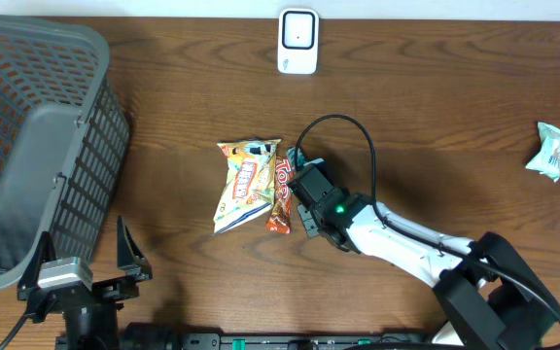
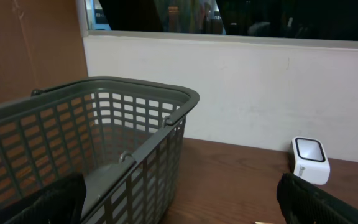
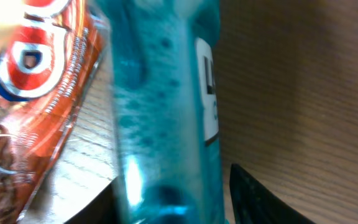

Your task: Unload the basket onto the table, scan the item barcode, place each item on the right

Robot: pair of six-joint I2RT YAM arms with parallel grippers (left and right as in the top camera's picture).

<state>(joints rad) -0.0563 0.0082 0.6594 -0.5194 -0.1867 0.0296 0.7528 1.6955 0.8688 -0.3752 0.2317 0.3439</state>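
Observation:
I should raise the teal bottle with my right gripper, turn it, then lower it to the table (image 1: 351, 176) (image 3: 253, 124) by the red packet to release it, as its label faces sideways.
A teal, see-through item (image 3: 160, 106) with a white label lies on the table, and its end shows by my right gripper in the overhead view (image 1: 295, 156). My right gripper (image 3: 173, 199) straddles it. The left finger is against it and a thin gap shows at the right finger (image 3: 260, 199), so the jaws are open around it. The white scanner (image 1: 297, 41) stands at the table's far edge and also shows in the left wrist view (image 2: 309, 160). My left gripper (image 2: 179, 211) is wide open and empty near the front left (image 1: 86, 258).
A grey basket (image 1: 37, 146) fills the left side, close to the left gripper (image 2: 123, 143). A red snack packet (image 1: 280, 190) and a yellow one (image 1: 244, 185) lie just left of the teal item. Two more packets (image 1: 550, 151) lie at the right edge.

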